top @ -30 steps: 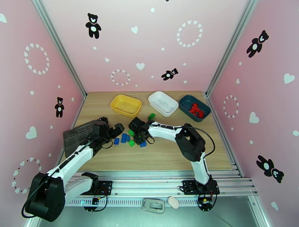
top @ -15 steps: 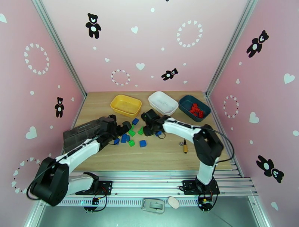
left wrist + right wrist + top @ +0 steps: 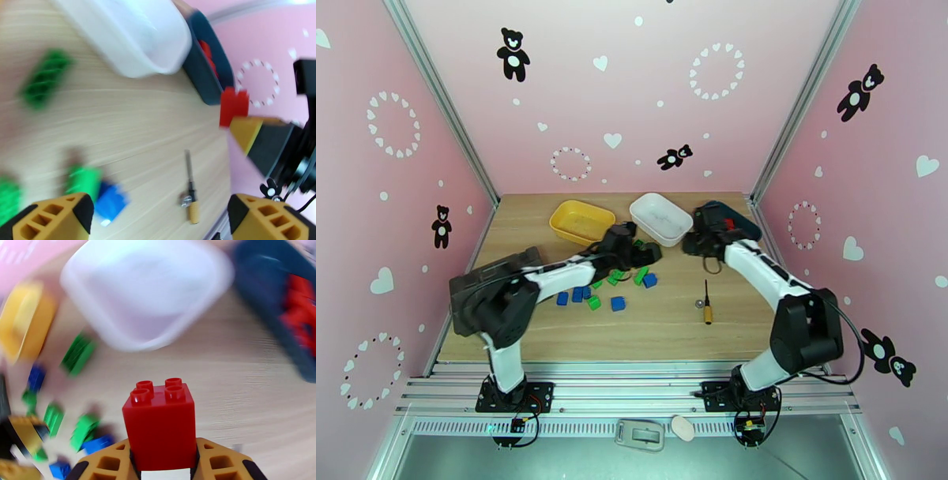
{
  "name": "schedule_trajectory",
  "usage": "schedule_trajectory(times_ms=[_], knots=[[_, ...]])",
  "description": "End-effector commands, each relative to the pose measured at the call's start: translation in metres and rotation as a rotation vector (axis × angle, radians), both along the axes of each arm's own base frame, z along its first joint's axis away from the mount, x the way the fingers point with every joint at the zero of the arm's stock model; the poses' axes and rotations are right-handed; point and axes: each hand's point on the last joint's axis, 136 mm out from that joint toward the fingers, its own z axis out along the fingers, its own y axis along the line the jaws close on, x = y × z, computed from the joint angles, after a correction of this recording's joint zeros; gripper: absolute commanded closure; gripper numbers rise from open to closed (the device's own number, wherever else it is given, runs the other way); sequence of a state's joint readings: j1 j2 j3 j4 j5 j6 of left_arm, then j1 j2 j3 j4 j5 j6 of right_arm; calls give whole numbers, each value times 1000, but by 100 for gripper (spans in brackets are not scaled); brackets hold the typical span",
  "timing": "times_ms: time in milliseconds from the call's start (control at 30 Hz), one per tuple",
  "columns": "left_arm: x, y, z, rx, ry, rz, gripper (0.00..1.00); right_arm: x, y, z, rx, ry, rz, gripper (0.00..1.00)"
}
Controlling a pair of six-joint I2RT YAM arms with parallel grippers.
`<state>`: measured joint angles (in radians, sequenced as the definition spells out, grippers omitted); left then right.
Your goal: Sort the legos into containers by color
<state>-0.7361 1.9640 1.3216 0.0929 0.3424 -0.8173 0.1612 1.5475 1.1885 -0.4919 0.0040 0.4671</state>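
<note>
I need to carry the red lego outward in my right gripper and release it over the dark teal container, since red legos are inside.
My right gripper is shut on a red lego, held studs up. In the top view the right gripper hangs between the white container and the dark teal container, which holds red legos. My left gripper is open, with nothing between its fingers. It is above the far end of the scattered green and blue legos, close to the white container. The left wrist view also shows the red lego. The yellow container stands at the back left.
A yellow-handled screwdriver lies on the wood to the right of the loose bricks, with a small metal bit beside it. A dark grey organizer box sits at the table's left edge. Pink walls enclose three sides.
My right gripper has left the pile and swung right and back toward the teal container, carrying the red lego. The left arm has reached forward and right over the pile. The screwdriver is now uncovered.
</note>
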Motion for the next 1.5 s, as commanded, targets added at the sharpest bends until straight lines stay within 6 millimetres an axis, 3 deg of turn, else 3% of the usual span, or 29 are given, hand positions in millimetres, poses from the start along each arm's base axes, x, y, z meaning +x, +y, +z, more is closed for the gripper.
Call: schedule_trajectory(times_ms=[0,133,300,533,733,833,1133,1333,1467], knots=[[2,-36,19,-65,-21,-80,5,0,-43,18,-6,-21,-141,74],[11,-59,27,-93,-27,-97,5,16,-81,27,-23,-40,-243,73],[17,-63,36,-100,-47,-86,5,42,-116,22,-39,-16,-333,72],[15,-51,37,-60,-74,-67,4,74,-136,2,-82,42,-371,68],[13,-37,38,-33,-97,-43,4,86,-140,-5,-103,69,-365,47],[12,-30,41,-23,-110,-30,4,86,-140,-4,-104,70,-360,40],[7,-4,53,36,-165,30,4,72,-121,17,-53,5,-308,38],[3,31,49,151,-206,105,4,57,-87,33,-40,-46,-225,35],[-3,57,45,221,-215,148,4,46,-53,36,-28,-55,-136,33]])
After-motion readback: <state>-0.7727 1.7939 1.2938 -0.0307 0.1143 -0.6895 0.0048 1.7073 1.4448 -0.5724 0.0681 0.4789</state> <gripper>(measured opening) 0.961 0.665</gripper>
